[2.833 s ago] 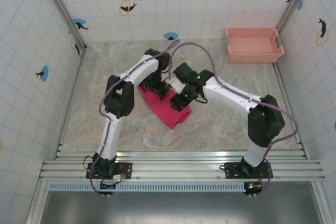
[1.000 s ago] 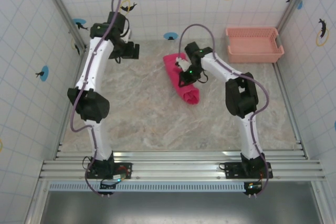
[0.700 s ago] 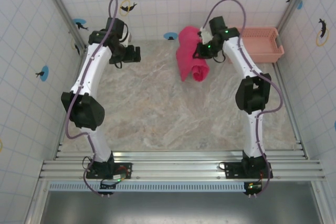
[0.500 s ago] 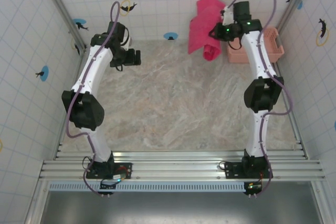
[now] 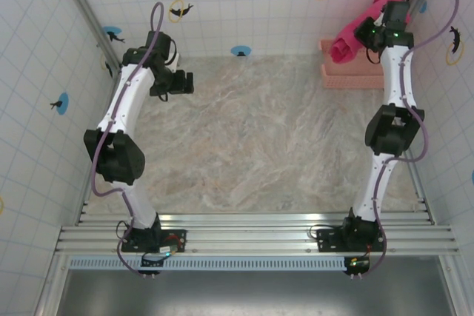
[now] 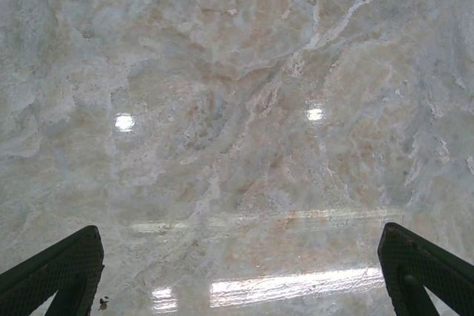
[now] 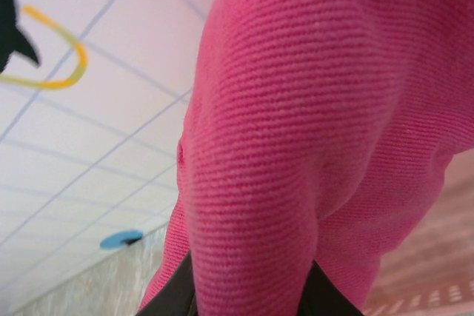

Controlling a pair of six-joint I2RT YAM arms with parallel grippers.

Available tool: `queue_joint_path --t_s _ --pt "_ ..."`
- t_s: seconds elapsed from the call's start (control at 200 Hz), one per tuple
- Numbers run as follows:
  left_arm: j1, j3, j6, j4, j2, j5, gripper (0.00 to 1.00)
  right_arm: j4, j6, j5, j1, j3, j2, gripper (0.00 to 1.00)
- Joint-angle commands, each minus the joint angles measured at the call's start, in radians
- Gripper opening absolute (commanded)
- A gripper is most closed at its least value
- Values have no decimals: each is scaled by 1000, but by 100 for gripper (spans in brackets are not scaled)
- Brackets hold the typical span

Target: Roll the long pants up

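Observation:
The right gripper will next lower the bundle into the salmon-pink basket (image 5: 367, 66) (image 7: 433, 246) and open to release it there, as the basket stands open beneath the hanging cloth.
The long pants (image 5: 355, 31), a rolled bundle of bright pink-red fabric, hang in the air above the salmon-pink basket at the back right. My right gripper (image 5: 374, 35) is shut on the bundle, arm stretched high toward the back wall. In the right wrist view the ribbed pink cloth of the long pants (image 7: 296, 131) covers most of the picture, pinched between the dark fingers (image 7: 174, 294) at the bottom. My left gripper (image 5: 185, 81) stands open over bare marble at the back left, its two dark fingertips (image 6: 63, 268) far apart with nothing between them.
The salmon-pink lattice basket (image 5: 348, 72) sits on the table's back right corner against the tiled walls. Metal wall posts rise at the back corners. The marble tabletop (image 5: 252, 138) stretches between the two arms.
My right gripper lifted the rolled pants off the table's middle and carried them up and right, to above the basket. The left arm drew back to the back left and stayed there.

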Motion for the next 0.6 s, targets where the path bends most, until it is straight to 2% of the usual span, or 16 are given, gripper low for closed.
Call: queue_joint_path --t_s 0.0,0.165,0.28,0.395,0.435,0.45,0.46,0.595 --pt "10 27 13 -39 1 -16 97 230 87 47 7 -15 62 0" --pt "16 5 10 -36 -15 0 97 307 183 135 4 -15 163 0" --pt "18 -22 23 -32 -33 8 97 305 235 155 -1 48 253 0" --pt "22 -60 42 -31 -50 -5 97 265 271 136 10 144 337 57" --pt "23 -84 43 -16 -59 -19 97 230 259 140 17 177 346 74" --pt "25 -96 44 -7 -62 -23 97 202 253 146 20 189 346 92" --pt "26 -103 46 0 -66 -24 97 187 249 152 22 199 344 99" --pt "61 -241 66 146 -140 4 97 -162 283 270 29 242 252 98"
